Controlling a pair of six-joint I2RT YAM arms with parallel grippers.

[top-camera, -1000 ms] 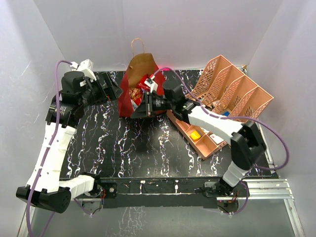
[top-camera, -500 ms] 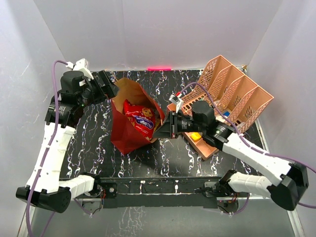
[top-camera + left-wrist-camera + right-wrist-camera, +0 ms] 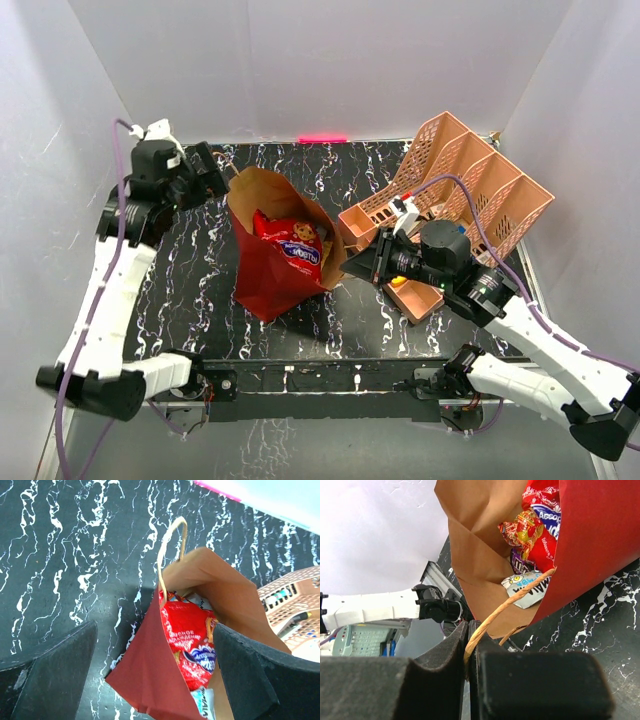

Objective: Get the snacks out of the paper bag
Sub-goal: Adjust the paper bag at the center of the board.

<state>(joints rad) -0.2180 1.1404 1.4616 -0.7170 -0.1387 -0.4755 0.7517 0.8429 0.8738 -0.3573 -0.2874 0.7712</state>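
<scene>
My left gripper will first move down and outward to get the loop between its open fingers, because the far looped handle (image 3: 512,603) stands up ahead of them.
The paper bag (image 3: 268,290), red outside and brown inside, stands tilted at the table's middle with its mouth open. The red-orange chip bag (image 3: 294,246) with a blue logo lies inside it. My right gripper (image 3: 356,263) is at the bag's right rim, shut on a looped handle (image 3: 512,603). The right wrist view shows the bag (image 3: 600,540), the chip bag (image 3: 545,507), a yellow-red candy packet (image 3: 525,530), a purple one (image 3: 519,562) and a white one (image 3: 530,586) inside. My left gripper (image 3: 213,175) is open above the bag's rear left. In its view, the bag (image 3: 142,680) and chip bag (image 3: 192,640) lie between its fingers.
The peach lattice organizer (image 3: 470,190) stands at the right rear, just behind my right gripper, with its tray and a small yellow block (image 3: 398,282) beside the gripper. It also shows in the left wrist view (image 3: 290,600). White walls enclose the table.
My right gripper has pulled the bag by its handle from the table's rear toward the middle and right, tilting it open. My left gripper has stayed at the rear left.
</scene>
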